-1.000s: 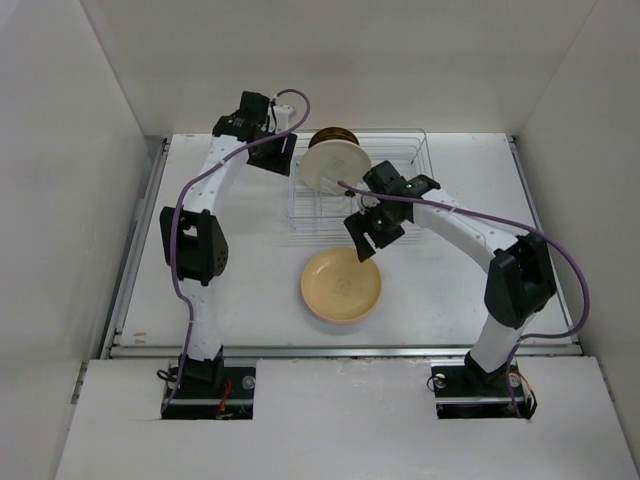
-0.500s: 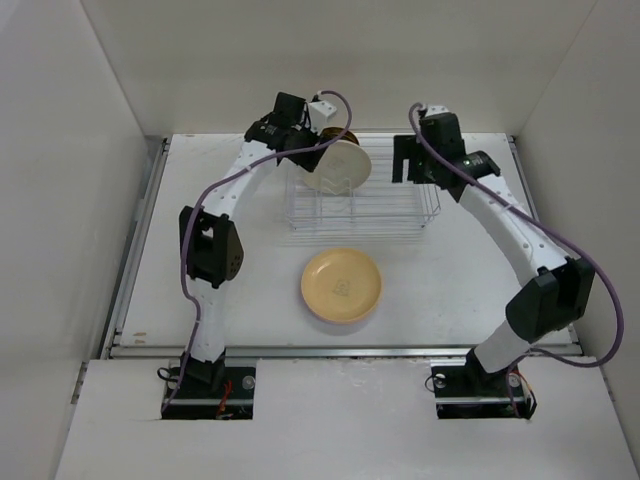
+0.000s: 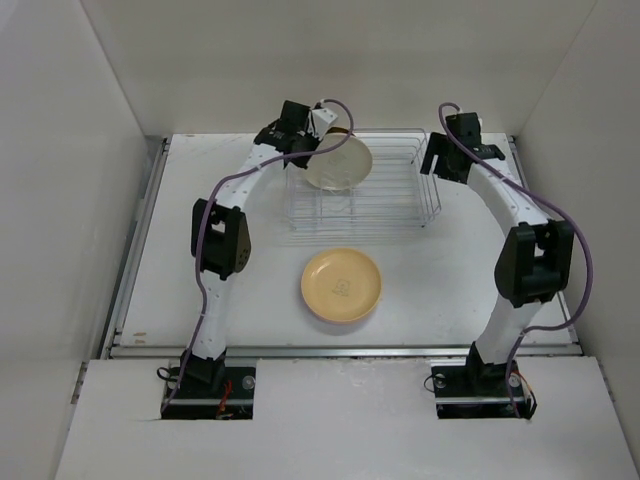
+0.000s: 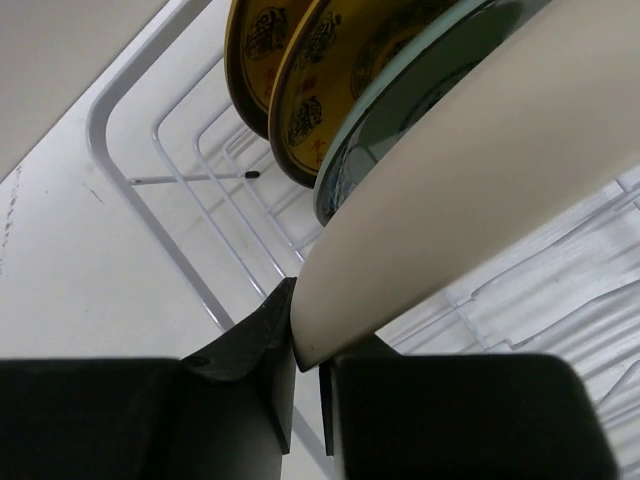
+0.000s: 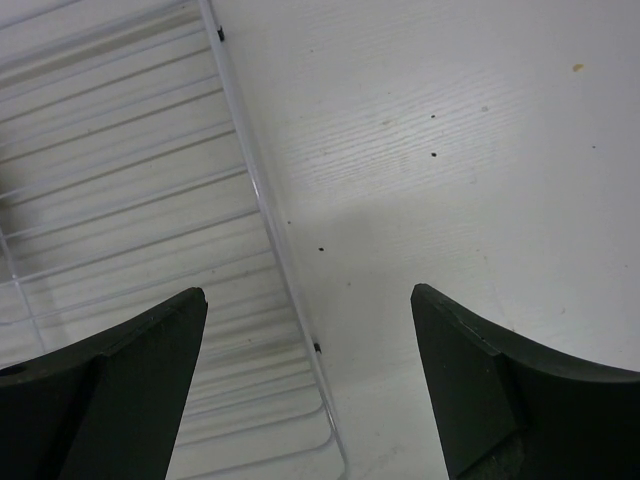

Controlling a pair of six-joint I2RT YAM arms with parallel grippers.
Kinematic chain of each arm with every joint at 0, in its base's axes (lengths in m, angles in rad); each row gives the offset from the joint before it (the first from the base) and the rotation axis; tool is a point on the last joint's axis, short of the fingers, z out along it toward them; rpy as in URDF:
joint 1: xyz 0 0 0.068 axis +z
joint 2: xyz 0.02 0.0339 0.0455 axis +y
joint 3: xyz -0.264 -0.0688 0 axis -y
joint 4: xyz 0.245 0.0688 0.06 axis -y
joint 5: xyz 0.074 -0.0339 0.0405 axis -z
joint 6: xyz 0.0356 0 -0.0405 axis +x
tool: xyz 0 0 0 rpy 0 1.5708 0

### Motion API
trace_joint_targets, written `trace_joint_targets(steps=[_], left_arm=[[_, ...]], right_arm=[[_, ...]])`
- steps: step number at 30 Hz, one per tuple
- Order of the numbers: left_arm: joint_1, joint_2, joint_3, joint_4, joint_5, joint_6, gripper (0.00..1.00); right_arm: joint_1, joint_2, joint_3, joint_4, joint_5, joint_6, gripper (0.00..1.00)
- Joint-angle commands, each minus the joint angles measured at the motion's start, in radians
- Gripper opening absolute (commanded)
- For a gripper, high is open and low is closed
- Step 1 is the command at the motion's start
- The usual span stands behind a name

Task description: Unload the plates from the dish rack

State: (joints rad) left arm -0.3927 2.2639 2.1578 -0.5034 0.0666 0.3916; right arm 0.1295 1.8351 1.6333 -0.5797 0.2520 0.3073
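Some plates already lie flat on the stack spot, the yellow-orange plate [image 3: 341, 284] on top. My left gripper should next lift the cream plate [image 3: 338, 162] up from the rack, move back and down onto that plate and let go.
The wire dish rack [image 3: 400, 205] stands at the back middle of the table. A cream plate [image 3: 338, 162] stands tilted at its left end, and my left gripper [image 3: 318, 135] is shut on its rim [image 4: 305, 350]. Behind it in the left wrist view are a blue-grey patterned plate [image 4: 400, 110] and two dark brown-and-yellow plates [image 4: 310, 90]. A yellow-orange plate [image 3: 341, 284] lies flat on the table in front of the rack. My right gripper [image 3: 436, 165] is open and empty above the rack's right edge [image 5: 262, 210].
White walls close the table in at the back and both sides. A metal rail [image 3: 340, 350] runs along the near edge. The rack's right half holds only bare wires [image 5: 110, 150].
My right arm has swung from above the yellow-orange plate to the rack's right end. My left gripper has moved right to the cream plate and shut on its rim; the plate has shifted slightly.
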Motion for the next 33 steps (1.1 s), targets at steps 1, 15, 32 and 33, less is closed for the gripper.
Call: trace_joint_targets(steps=[1,15,32,33], left_arm=[[-0.003,-0.03,0.088,-0.018,-0.008,-0.02,0.0],[0.06,-0.129,0.243,-0.121,0.147,-0.168,0.0],[-0.014,-0.181,0.199,-1.069,0.512,0.526,0.0],[-0.026,-0.181,0.179,-1.087,0.512,0.527,0.0]], right_arm=[[-0.008,0.035,0.003,0.087,-0.029,0.006,0.89],[-0.008,0.105,-0.038,0.141,-0.083,-0.008,0.84],[-0.008,0.018,-0.047,0.121,-0.134,-0.017,0.84],[-0.008,0.018,-0.047,0.121,-0.144,-0.017,0.84]])
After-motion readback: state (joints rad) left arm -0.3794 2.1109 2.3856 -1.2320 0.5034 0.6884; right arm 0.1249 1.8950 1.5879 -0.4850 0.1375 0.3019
